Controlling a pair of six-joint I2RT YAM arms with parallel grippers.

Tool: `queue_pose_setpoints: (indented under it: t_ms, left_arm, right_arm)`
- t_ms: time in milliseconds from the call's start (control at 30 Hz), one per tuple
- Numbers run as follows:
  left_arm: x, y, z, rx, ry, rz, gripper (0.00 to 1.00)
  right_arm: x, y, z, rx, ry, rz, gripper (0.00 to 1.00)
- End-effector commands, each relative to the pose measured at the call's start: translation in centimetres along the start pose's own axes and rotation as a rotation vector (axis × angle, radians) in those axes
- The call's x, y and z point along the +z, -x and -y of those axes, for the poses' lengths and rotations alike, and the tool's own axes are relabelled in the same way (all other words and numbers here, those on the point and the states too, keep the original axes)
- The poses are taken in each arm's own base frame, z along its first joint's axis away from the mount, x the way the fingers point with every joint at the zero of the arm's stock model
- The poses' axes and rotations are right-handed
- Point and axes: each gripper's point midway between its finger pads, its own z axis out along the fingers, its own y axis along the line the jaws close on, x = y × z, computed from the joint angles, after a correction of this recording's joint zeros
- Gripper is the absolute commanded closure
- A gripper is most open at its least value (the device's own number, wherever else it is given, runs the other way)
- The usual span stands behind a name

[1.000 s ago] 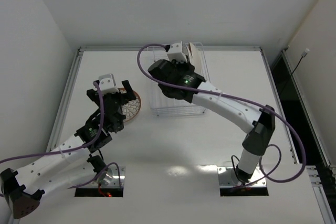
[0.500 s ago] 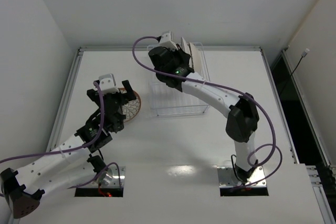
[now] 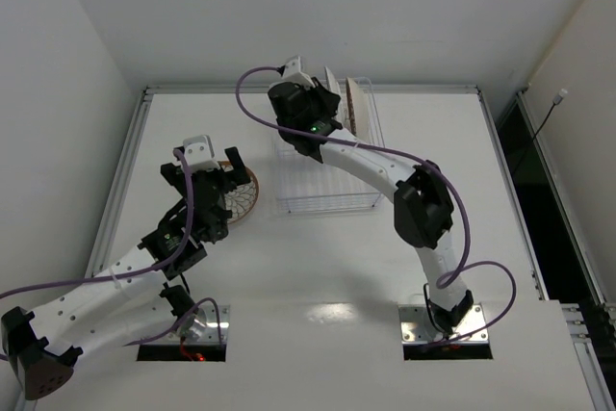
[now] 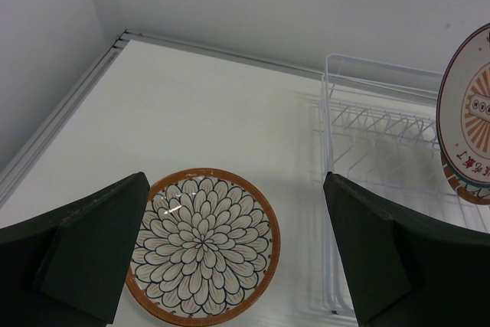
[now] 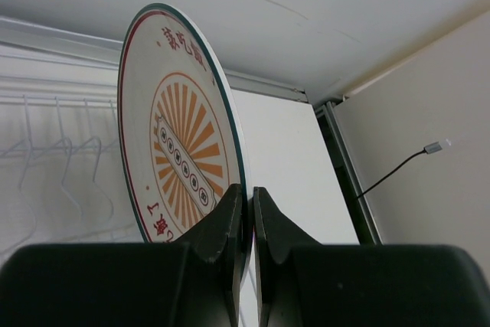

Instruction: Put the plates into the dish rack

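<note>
My right gripper lowers the orange sunburst plate (image 3: pixel 334 93) into the rack (image 3: pixel 322 203) beside the brown-rimmed plate next and releases its rim, since it hangs above the wires.
A white petal-patterned plate (image 4: pixel 203 246) with an orange rim lies flat on the table, left of the dish rack (image 4: pixel 360 124). My left gripper (image 4: pixel 236 212) hovers over it, open, with one finger on each side of the plate (image 3: pixel 244 195). My right gripper (image 5: pixel 249 204) is shut on the rim of the orange sunburst plate (image 5: pixel 176 151). It holds this plate (image 3: pixel 334 93) upright over the back of the white wire rack (image 3: pixel 322 203). In the top view a brown-rimmed plate (image 3: pixel 355 108) stands on edge just right of it in the rack.
The rack's upright prongs (image 5: pixel 46 151) run to the left of the held plate. The table's raised back edge (image 4: pixel 222 50) and the back wall are close behind the rack. The right arm (image 3: pixel 414 204) arches over the table's right half.
The right arm has swung left and toward the back, carrying the sunburst plate over the rack's rear. The left gripper has stayed open over the petal plate.
</note>
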Motion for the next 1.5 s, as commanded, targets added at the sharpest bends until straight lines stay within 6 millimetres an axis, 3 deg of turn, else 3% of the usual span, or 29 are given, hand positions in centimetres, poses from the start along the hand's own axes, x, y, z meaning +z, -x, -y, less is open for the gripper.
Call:
queue_pose_setpoints:
  t_ms: [0, 400, 667, 800, 1100, 1300, 1333, 1400, 1433, 1467]
  left_arm:
    - [0.2, 1.0, 0.0, -0.04, 0.008, 0.026, 0.0]
    - [0.2, 1.0, 0.0, -0.04, 0.008, 0.026, 0.0]
    - [0.2, 1.0, 0.0, -0.04, 0.008, 0.026, 0.0]
    - [0.2, 1.0, 0.0, -0.04, 0.008, 0.026, 0.0]
    - [0.1, 1.2, -0.2, -0.048, 0.007, 0.031, 0.0]
    - [0.1, 1.2, -0.2, -0.048, 0.007, 0.031, 0.0]
    - [0.1, 1.2, -0.2, -0.048, 0.007, 0.031, 0.0]
    - [0.1, 1.2, -0.2, -0.048, 0.007, 0.031, 0.0]
    - [0.1, 1.2, -0.2, -0.048, 0.007, 0.031, 0.0]
    - [0.1, 1.2, -0.2, -0.048, 0.007, 0.031, 0.0]
  right_arm:
    - [0.6, 1.4, 2.9, 0.05, -0.11, 0.008, 1.0]
    - [0.1, 2.2, 3.4, 0.043, -0.138, 0.026, 1.0]
    - [1.1, 0.5, 1.2, 0.008, -0.108, 0.014, 1.0]
    - [1.4, -0.5, -0.9, -0.002, -0.045, 0.009, 1.0]
    - [2.2, -2.4, -2.1, 0.031, -0.004, -0.031, 0.99]
    - [2.1, -3.1, -2.8, 0.036, 0.024, -0.057, 0.77]
    - [2.1, -3.2, -2.8, 0.028, 0.025, -0.061, 0.65]
    - [2.1, -3.1, -2.7, 0.036, 0.024, -0.061, 0.51]
    - [1.9, -2.7, -2.1, 0.047, 0.014, -0.058, 0.35]
    - [1.9, -2.7, -2.1, 0.047, 0.014, -0.058, 0.29]
